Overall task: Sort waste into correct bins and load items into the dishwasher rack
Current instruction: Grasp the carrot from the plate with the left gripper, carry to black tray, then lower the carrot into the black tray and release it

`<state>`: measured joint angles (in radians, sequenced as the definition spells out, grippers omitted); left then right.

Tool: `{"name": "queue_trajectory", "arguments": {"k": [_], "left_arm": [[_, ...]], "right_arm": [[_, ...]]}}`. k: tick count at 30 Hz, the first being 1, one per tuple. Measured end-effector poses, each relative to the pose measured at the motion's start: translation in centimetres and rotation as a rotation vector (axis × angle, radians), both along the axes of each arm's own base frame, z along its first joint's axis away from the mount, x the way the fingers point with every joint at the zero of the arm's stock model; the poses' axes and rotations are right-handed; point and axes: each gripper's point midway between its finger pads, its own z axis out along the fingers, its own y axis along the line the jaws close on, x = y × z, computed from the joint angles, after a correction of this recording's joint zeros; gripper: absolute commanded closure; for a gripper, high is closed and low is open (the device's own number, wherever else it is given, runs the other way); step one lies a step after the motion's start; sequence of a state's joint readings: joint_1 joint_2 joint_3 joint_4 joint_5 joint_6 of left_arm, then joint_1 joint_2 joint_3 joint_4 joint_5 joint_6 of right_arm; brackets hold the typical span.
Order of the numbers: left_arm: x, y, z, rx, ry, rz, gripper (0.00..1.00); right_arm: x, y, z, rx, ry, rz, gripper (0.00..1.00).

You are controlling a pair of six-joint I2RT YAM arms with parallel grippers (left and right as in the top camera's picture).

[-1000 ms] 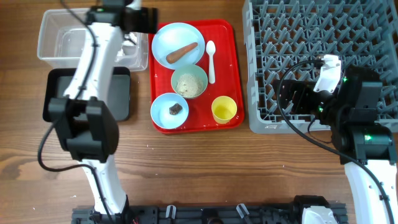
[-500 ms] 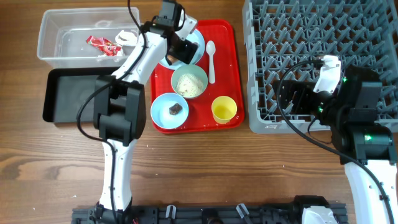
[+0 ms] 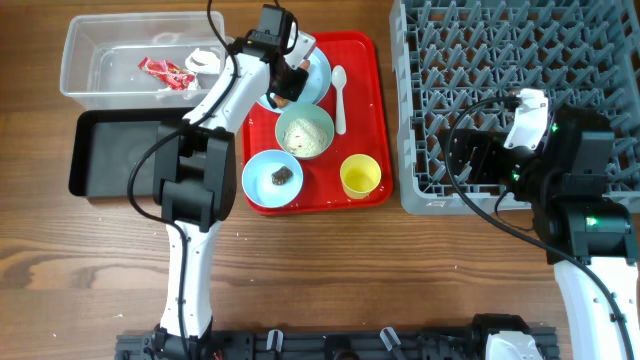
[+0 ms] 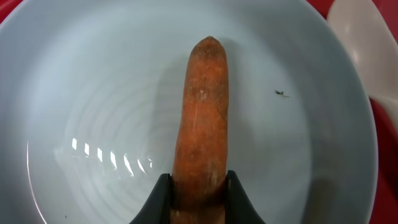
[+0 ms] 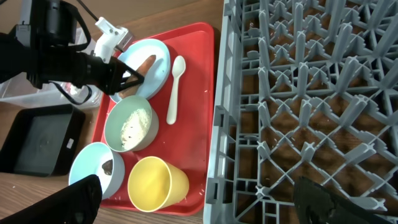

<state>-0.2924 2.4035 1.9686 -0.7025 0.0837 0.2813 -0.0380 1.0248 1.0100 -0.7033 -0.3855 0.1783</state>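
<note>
My left gripper lifts the carrot next and swings left in the overhead view to the black tray (image 3: 125,152), which is empty of wrappers. It then lowers the carrot and releases it.
My left gripper (image 4: 199,200) is shut on the thick end of the orange carrot-like stick (image 4: 202,118), which lies on the pale blue plate (image 4: 93,93). In the overhead view that gripper (image 3: 287,88) sits over the plate (image 3: 316,72) at the back of the red tray. The green bowl (image 3: 305,131) holds rice. The blue bowl (image 3: 272,178) holds a brown chunk. The yellow cup (image 3: 360,176) and the white spoon (image 3: 339,95) stay on the tray. My right gripper (image 5: 202,202) hangs open over the rack's (image 3: 520,90) front left corner.
The clear tub (image 3: 100,75) at the back left holds the red-and-white wrapper (image 3: 165,72) and a white tissue (image 3: 203,62). The black tray (image 3: 120,150) lies in front of it. The red serving tray (image 3: 375,110) sits between the bins and the rack.
My left arm swung from over the clear tub to the plate, and its jaws closed on the carrot stick. The wrapper and tissue now show in the tub. The right arm stayed put.
</note>
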Motion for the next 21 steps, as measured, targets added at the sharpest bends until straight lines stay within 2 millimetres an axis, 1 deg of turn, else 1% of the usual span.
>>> {"name": "queue_trajectory", "arguments": {"k": [2, 3, 4, 5, 6, 7, 8, 10, 11, 12, 13, 14, 15, 16, 17, 18, 19, 20, 21], "left_arm": [[-0.3, 0.2, 0.5, -0.017, 0.017, 0.047, 0.96], [-0.8, 0.4, 1.0, -0.026, 0.038, 0.081, 0.96], [-1.1, 0.5, 2.1, -0.041, 0.044, 0.116, 0.96], [-1.2, 0.7, 3.9, -0.061, 0.033, 0.154, 0.96], [-1.6, 1.2, 6.0, -0.082, 0.029, 0.195, 0.96], [-2.1, 1.8, 8.7, -0.106, 0.016, 0.239, 0.96], [-3.1, 2.9, 12.5, -0.139, -0.004, 0.299, 0.96], [-5.1, 5.8, 19.0, -0.184, -0.054, 0.415, 0.96], [-7.7, 9.1, 21.9, -0.166, -0.041, 0.555, 0.96], [-9.9, 12.4, 23.4, -0.147, -0.026, 0.716, 0.96], [-10.9, 14.4, 23.8, -0.138, -0.017, 0.812, 0.96], [-12.3, 16.8, 23.7, -0.123, 0.013, 0.946, 0.96], [-13.5, 20.1, 22.5, -0.103, 0.044, 1.127, 0.96], [-13.8, 21.7, 21.5, -0.095, 0.062, 1.214, 0.96], [-14.3, 23.8, 19.2, -0.079, 0.094, 1.340, 0.96], [-14.9, 25.1, 16.8, -0.062, 0.130, 1.429, 0.96], [-15.2, 26.1, 13.6, -0.054, 0.161, 1.514, 0.96], [-15.7, 26.5, 11.8, -0.044, 0.188, 1.552, 0.96], [-15.9, 26.9, 8.9, -0.055, 0.194, 1.605, 0.96]], "right_arm": [[0.0, 0.0, 0.0, 0.000, 0.000, 0.000, 0.00], [0.0, 0.0, 0.0, 0.000, 0.000, 0.000, 0.00], [0.0, 0.0, 0.0, 0.000, 0.000, 0.000, 0.00], [0.0, 0.0, 0.0, 0.000, 0.000, 0.000, 0.00], [0.0, 0.0, 0.0, 0.000, 0.000, 0.000, 0.00], [0.0, 0.0, 0.0, 0.000, 0.001, 0.000, 0.00], [0.0, 0.0, 0.0, 0.000, 0.000, 0.000, 0.00], [0.0, 0.0, 0.0, 0.000, 0.000, 0.000, 0.00], [0.0, 0.0, 0.0, 0.000, 0.001, 0.000, 0.00], [0.0, 0.0, 0.0, 0.000, 0.001, 0.000, 0.00], [0.0, 0.0, 0.0, 0.000, 0.000, 0.000, 0.01], [0.0, 0.0, 0.0, 0.000, 0.000, 0.000, 0.00], [0.0, 0.0, 0.0, 0.000, 0.001, -0.001, 0.00], [0.0, 0.0, 0.0, 0.000, 0.001, 0.000, 0.00], [0.0, 0.0, 0.0, 0.000, 0.001, 0.000, 0.00], [0.0, 0.0, 0.0, 0.000, 0.001, 0.000, 0.00], [0.0, 0.0, 0.0, 0.000, 0.001, -0.001, 0.00], [0.0, 0.0, 0.0, 0.000, 0.002, 0.000, 0.00], [0.0, 0.0, 0.0, 0.000, 0.002, 0.000, 0.00]]}}
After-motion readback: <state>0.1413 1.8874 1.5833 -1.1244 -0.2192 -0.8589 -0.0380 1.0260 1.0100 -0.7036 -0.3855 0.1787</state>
